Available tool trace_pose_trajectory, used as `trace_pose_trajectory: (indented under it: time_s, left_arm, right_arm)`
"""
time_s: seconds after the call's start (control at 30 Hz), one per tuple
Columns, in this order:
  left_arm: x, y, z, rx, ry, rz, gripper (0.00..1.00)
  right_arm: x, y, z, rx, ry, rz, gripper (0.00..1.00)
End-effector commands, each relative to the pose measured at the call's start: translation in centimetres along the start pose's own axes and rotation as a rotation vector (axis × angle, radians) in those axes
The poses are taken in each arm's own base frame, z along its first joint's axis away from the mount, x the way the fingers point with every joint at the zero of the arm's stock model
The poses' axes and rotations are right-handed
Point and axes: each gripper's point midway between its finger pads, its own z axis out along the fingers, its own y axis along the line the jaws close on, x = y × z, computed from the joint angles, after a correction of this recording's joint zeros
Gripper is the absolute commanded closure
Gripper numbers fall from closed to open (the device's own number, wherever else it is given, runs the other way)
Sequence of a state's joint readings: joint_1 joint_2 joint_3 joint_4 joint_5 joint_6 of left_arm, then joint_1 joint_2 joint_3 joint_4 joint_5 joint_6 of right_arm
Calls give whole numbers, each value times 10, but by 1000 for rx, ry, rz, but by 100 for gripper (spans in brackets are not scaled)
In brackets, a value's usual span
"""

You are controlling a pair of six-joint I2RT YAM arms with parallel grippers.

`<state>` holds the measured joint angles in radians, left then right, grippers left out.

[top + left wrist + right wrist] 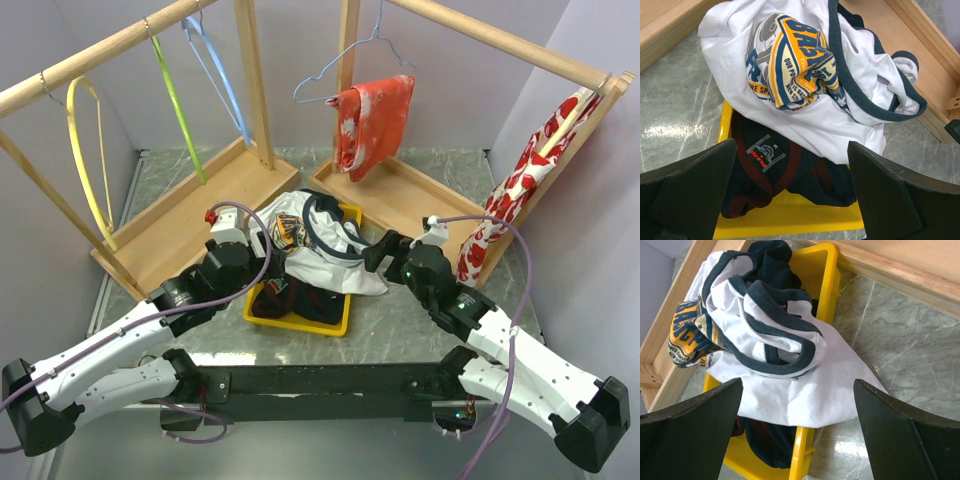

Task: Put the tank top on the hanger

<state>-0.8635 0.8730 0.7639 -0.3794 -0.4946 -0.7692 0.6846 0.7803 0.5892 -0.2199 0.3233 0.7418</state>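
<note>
Next, my right gripper lowers its fingers to the left in the top view onto the raised fold of the tank top's navy trim (pixel 356 254) (pixel 807 351) below it.
The tank top (pixel 318 245), white with navy trim and a navy, yellow and orange print, lies crumpled over a yellow tray (pixel 300 322) at the table's middle. It shows in the left wrist view (pixel 805 75) and in the right wrist view (pixel 785 365). The yellow hanger (pixel 74 150) hangs on the left wooden rack, far from both grippers. My left gripper (pixel 258 250) is open and empty just left of the shirt, its jaws wide apart (pixel 792 195). My right gripper (pixel 378 250) is open and empty just right of the shirt's edge (pixel 797 435).
A dark clothes pile (pixel 790 175) lies in the tray under the shirt. A lime-green hanger (pixel 180 110) and a light-blue hanger (pixel 222 85) hang on the left rack. Red-and-white floral garments hang at the back (pixel 375 120) and on the right rack (pixel 520 190).
</note>
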Motion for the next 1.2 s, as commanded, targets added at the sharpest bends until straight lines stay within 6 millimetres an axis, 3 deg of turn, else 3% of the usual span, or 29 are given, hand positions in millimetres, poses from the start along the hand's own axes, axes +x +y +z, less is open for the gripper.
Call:
trace_pose_trajectory:
  time_s: [0.0, 0.27, 0.4, 0.6, 0.73, 0.87, 1.0, 1.17]
  left_arm:
    - [-29, -9, -11, 25, -81, -16, 1]
    - [-40, -17, -8, 23, -104, -16, 1]
    - [-39, -25, 2, 19, -88, 3, 1]
    - [-61, -40, 27, -6, -142, 29, 1]
    - [-75, -48, 60, -43, -138, 65, 4]
    - [-88, -38, 97, -60, -117, 55, 18]
    - [-85, -35, 138, -109, -84, 98, 24]
    - [-75, -50, 171, -41, -33, 126, 24]
  right_arm:
    - [-10, 12, 2, -30, -32, 4, 0]
    - [-6, 12, 9, -11, -26, -10, 4]
    - [-3, 9, 10, -8, -25, -14, 6]
    - [1, 12, 16, -18, -18, -2, 16]
    - [4, 17, 23, -36, -12, -1, 26]
    - [2, 20, 28, -29, -16, -1, 34]
    - [3, 19, 33, -14, -25, 1, 34]
    - [7, 16, 41, 2, -21, 6, 34]
